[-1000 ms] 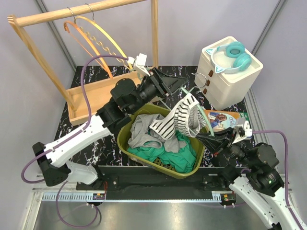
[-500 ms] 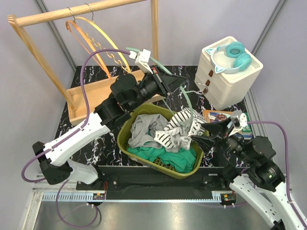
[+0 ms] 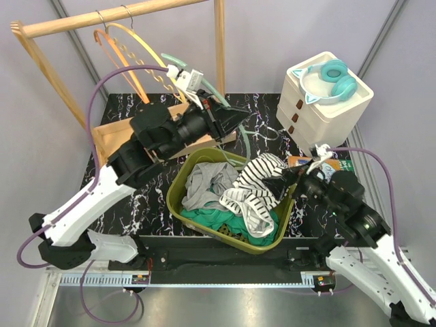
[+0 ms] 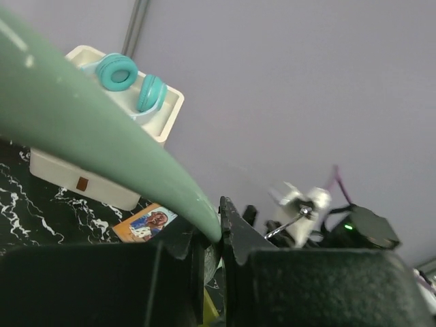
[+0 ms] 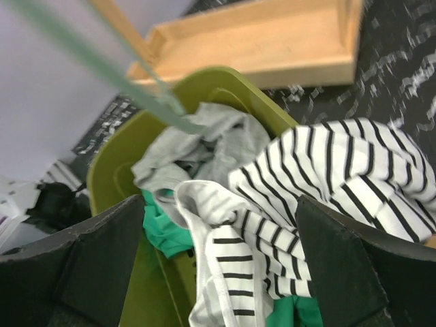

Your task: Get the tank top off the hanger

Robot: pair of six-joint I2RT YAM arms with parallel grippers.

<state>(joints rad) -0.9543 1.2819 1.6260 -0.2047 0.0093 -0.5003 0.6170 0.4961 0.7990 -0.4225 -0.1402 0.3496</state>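
Note:
The tank top's striped fold [image 3: 246, 178] [image 5: 249, 185] beside the grey cloth is below my right gripper, to its left in the top view, so my right gripper will next move across and down onto that fold.
The black-and-white striped tank top [image 3: 255, 191] lies crumpled on the clothes in the olive basket [image 3: 176, 201], off the hanger. My left gripper [image 3: 240, 117] is raised over the basket's far side, shut on the pale green hanger [image 3: 208, 78], which is bare. In the left wrist view the hanger's arm [image 4: 102, 136] runs down into the closed jaws of the left gripper [image 4: 219, 237]. My right gripper [image 3: 286, 181] stands open at the basket's right rim. The right wrist view shows the tank top [image 5: 327, 197] below the spread right gripper [image 5: 221, 262], untouched, and the hanger [image 5: 102, 65] above.
Grey and green clothes [image 3: 208, 187] fill the basket. A wooden rack [image 3: 82, 20] with orange hangers [image 3: 129, 48] and a wooden tray [image 3: 112, 133] stands back left. A white drawer box [image 3: 320, 112] with teal headphones [image 3: 334, 75] is back right, a book [image 3: 304, 163] beside it.
My right gripper opened and let go of the tank top, which dropped into the basket. My left gripper kept hold of the hanger and carried it up and to the left, free of the top.

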